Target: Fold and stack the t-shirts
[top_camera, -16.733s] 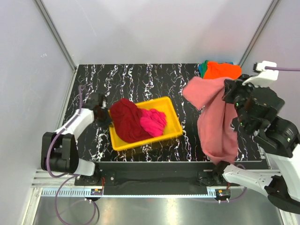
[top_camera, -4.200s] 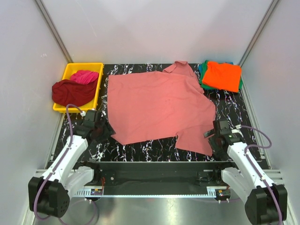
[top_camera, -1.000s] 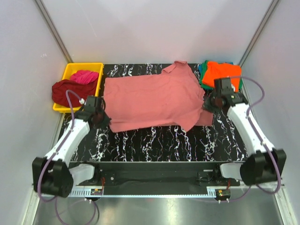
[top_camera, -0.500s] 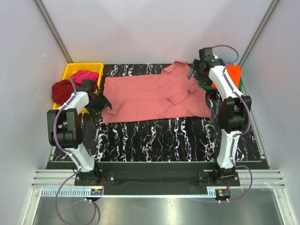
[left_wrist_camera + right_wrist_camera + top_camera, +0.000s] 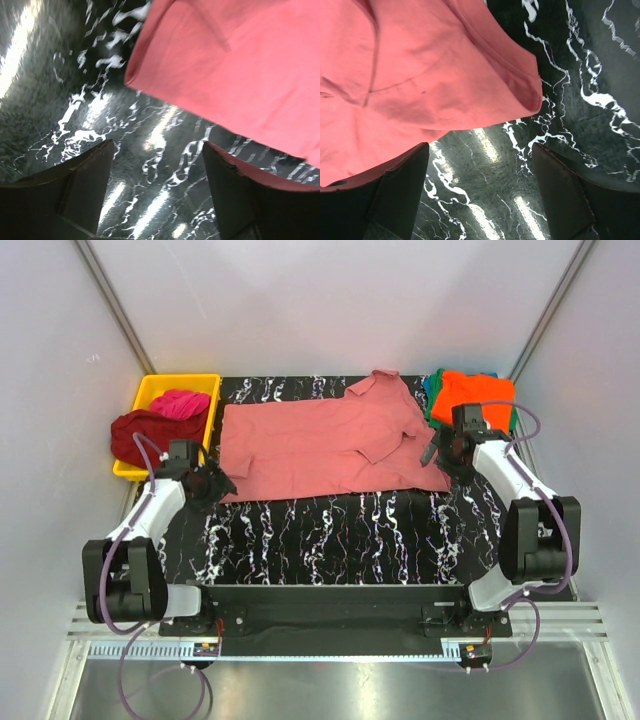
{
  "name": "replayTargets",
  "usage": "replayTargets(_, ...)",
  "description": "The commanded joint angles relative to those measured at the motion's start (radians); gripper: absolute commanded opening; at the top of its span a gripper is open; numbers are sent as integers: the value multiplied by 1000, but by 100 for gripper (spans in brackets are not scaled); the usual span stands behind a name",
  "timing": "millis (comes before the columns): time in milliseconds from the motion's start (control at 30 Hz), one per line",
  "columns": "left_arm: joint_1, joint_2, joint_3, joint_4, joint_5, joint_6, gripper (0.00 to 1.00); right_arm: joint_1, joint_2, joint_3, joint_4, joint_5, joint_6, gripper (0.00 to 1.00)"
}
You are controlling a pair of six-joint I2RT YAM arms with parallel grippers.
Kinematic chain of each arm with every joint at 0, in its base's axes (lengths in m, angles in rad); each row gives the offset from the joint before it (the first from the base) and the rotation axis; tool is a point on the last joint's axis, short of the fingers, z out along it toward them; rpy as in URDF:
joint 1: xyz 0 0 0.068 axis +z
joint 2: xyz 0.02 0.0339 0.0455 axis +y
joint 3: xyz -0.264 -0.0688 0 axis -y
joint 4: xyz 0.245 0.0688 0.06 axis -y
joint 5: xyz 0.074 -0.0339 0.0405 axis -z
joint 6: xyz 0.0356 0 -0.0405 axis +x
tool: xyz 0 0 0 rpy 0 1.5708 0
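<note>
The shirt's near corner (image 5: 225, 499) (image 5: 134, 80) by the yellow bin lies below the left gripper, beyond its open fingertips. The left gripper lowers its fingers around the folded layers next.
A salmon-pink t-shirt (image 5: 330, 445) lies folded lengthwise across the black marbled table (image 5: 350, 535). My left gripper (image 5: 212, 486) hovers just off its near left corner, open and holding nothing. In the left wrist view that folded corner (image 5: 134, 77) sits above the gap of the gripper (image 5: 157, 192). My right gripper (image 5: 437, 456) is at the shirt's near right corner, also open. The right wrist view shows the gripper (image 5: 482, 195) over bare table, with the shirt's rounded fold (image 5: 530, 95) ahead. A folded stack with an orange t-shirt (image 5: 478, 395) on top sits at the far right.
A yellow bin (image 5: 180, 378) at the far left holds a dark red shirt (image 5: 140, 432) and a magenta one (image 5: 180, 402). Green and blue cloth edges (image 5: 432, 390) show under the orange shirt. White walls close in the table on three sides.
The shirt's near side has been laid over its middle. Both grippers have opened, let go of the cloth and drawn back to the shirt's near corners.
</note>
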Motion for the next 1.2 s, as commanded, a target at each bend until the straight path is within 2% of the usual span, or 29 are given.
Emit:
replayTargets(0, -4, -3, -60, 120, 17, -34, 78, -36, 29, -65, 141, -117, 30, 89)
replayTargets(133, -4, 46, -81, 163, 4, -51, 81, -64, 97, -44, 161, -149, 27, 88)
replayTargets(500, -4, 88, -94, 272, -67, -114, 79, -134, 193, -77, 213, -151, 33, 83)
replayTargets(700, -4, 132, -70, 281, -84, -124, 77, -142, 146, -130, 215, -113, 45, 81)
replayTargets(933, -12, 177, -80, 332, -84, -155, 75, -142, 121, -189, 255, -157, 61, 81)
replayTargets(1033, -15, 187, -81, 353, -85, -166, 73, -142, 141, -185, 261, -163, 64, 77)
replayTargets(1167, -15, 210, -72, 373, -84, -172, 63, -142, 158, -180, 281, -155, 67, 64)
